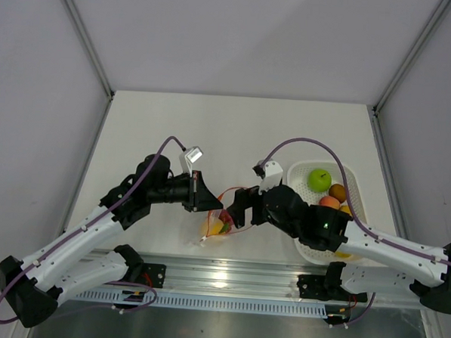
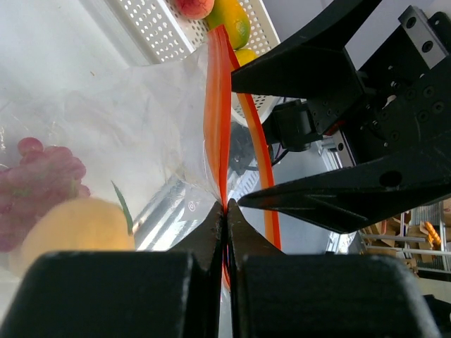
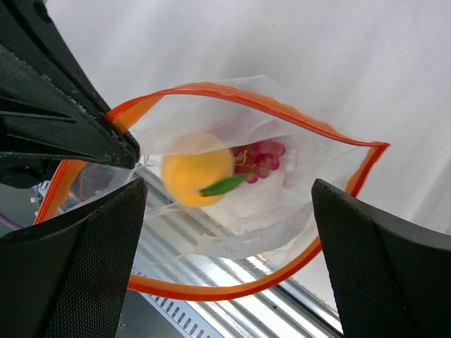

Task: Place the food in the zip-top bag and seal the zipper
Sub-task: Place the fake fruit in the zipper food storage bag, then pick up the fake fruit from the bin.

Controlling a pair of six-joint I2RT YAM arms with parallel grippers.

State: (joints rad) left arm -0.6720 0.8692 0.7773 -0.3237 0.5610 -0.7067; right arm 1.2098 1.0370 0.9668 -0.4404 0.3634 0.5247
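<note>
The robot's right gripper has empty fingers, so next it should swing over to the right in the top view and go down around the tray's orange fruit (image 1: 329,202).
The clear zip-top bag (image 1: 220,220) hangs open between the two grippers, over the table near its front edge. My left gripper (image 1: 208,198) is shut on its orange-red zipper (image 2: 218,113), pinching the strip at the fingertips (image 2: 225,210). In the right wrist view the bag (image 3: 282,193) gapes, its zipper (image 3: 232,90) forming a loop. Inside lie a yellow fruit (image 3: 196,170) with a green leaf and a cluster of red grapes (image 3: 260,158). My right gripper (image 3: 225,232) is open and empty, just before the bag's mouth (image 1: 236,207). Its black fingers (image 2: 331,70) also show in the left wrist view.
A white perforated tray (image 1: 351,177) at the right holds a green round fruit (image 1: 319,178), an orange one (image 1: 329,202), a brownish one (image 1: 338,191) and yellow pieces. A metal rail (image 1: 227,279) runs along the front edge, below the bag.
</note>
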